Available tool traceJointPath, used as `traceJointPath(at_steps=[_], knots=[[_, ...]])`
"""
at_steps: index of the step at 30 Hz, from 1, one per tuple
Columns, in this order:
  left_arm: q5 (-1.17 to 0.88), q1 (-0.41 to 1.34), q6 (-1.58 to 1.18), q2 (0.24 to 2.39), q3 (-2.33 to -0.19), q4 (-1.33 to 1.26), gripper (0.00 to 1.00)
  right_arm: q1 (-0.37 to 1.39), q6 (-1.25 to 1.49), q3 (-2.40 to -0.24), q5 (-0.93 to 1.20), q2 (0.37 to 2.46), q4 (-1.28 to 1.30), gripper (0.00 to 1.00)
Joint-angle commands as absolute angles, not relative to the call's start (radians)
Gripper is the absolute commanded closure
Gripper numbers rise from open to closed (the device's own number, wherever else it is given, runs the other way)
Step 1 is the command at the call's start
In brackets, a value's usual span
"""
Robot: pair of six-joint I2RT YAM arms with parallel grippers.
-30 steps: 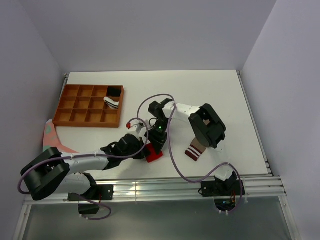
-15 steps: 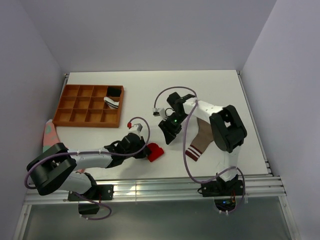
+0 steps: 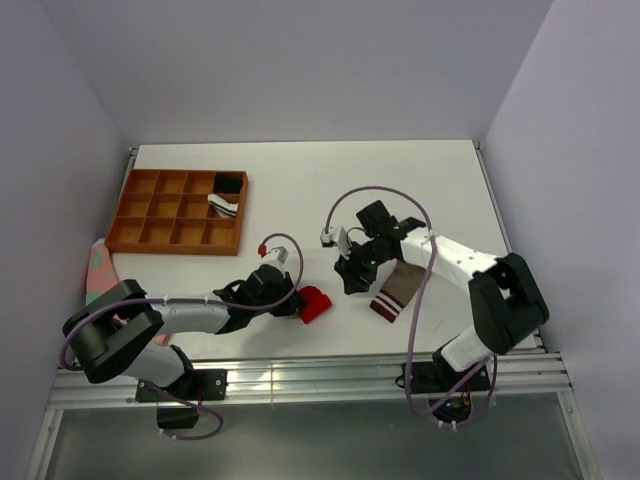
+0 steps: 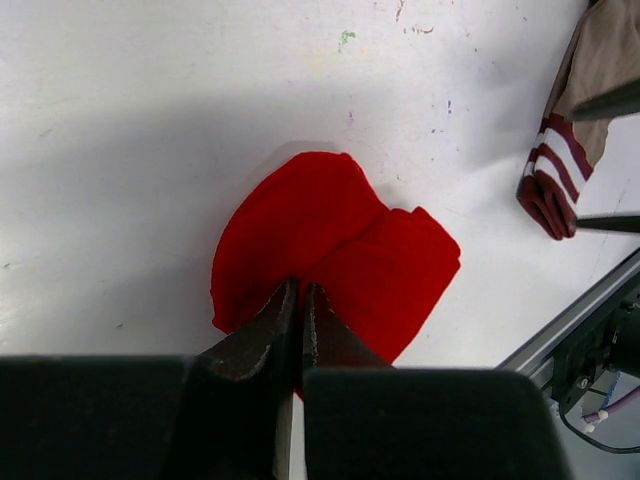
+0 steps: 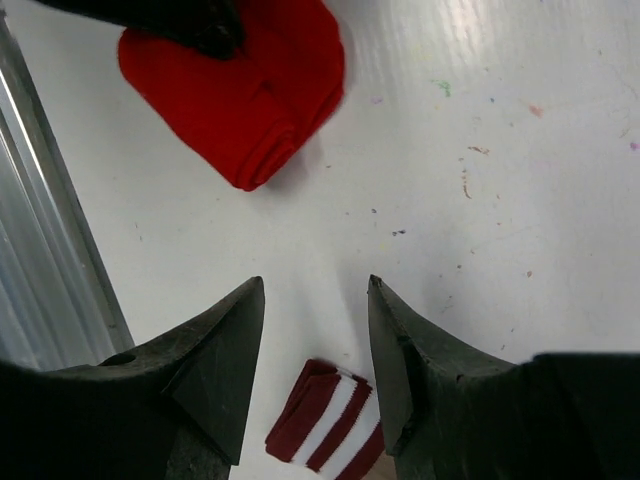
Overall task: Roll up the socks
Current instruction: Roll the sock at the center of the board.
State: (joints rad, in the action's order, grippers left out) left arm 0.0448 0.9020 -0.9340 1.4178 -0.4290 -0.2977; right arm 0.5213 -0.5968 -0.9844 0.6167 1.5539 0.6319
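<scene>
My right gripper is above the red sock's loose end (image 3: 322, 304) (image 5: 266, 152), which lies below it and to its left in the top view, so next it will move across and down onto that end.
The bright red sock (image 3: 314, 303) lies folded over on the table near the front edge. My left gripper (image 3: 292, 298) is at its left edge; in the left wrist view its jaws (image 4: 300, 291) are pressed together on the red sock (image 4: 340, 245). The tan-brown sock (image 3: 400, 280) lies to the right, with its maroon-and-white striped cuff (image 3: 385, 305) towards the front. My right gripper (image 3: 347, 278) hangs open between the two socks. In the right wrist view it (image 5: 313, 285) is empty, with the cuff (image 5: 325, 425) below it and the red sock (image 5: 240, 95) ahead.
A brown wooden tray of compartments (image 3: 150, 232) stands at the back left, with a black item (image 3: 229, 182) and a striped item (image 3: 222, 205) in it. A pink and teal cloth (image 3: 100, 270) hangs at the left edge. An aluminium rail (image 3: 320, 372) runs along the front.
My right gripper has moved up and right, away from the red sock, to beside the striped cuff. The red sock has shifted slightly right with my left gripper still on it.
</scene>
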Motion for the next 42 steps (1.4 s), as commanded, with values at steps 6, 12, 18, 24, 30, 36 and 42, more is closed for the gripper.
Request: traceJointPath(at_steps=[6, 12, 18, 24, 30, 36, 42], knots=[[0.009, 0.9, -0.9, 1.48, -0.443, -0.201, 1.0, 0.69, -0.749, -0.778, 0.477, 1.287, 0.352, 0.45], [-0.02, 0.9, -0.89, 1.509, -0.462, -0.193, 1.0, 0.81, -0.765, -0.716, 0.422, 1.25, 0.282, 0.44], [-0.023, 0.9, -0.885, 1.529, -0.482, -0.183, 1.0, 0.937, -0.807, -0.646, 0.313, 1.239, 0.203, 0.43], [-0.035, 0.9, -0.874, 1.542, -0.492, -0.178, 1.0, 1.015, -0.818, -0.609, 0.224, 1.269, 0.125, 0.44], [-0.043, 0.9, -0.873, 1.545, -0.491, -0.179, 1.0, 1.042, -0.838, -0.588, 0.172, 1.289, 0.06, 0.46], [-0.046, 0.9, -0.865, 1.549, -0.497, -0.172, 1.0, 1.051, -0.862, -0.586, 0.152, 1.316, 0.072, 0.46], [-0.049, 0.899, -0.865, 1.552, -0.499, -0.173, 1.0, 1.057, -0.881, -0.58, 0.138, 1.338, 0.072, 0.46]])
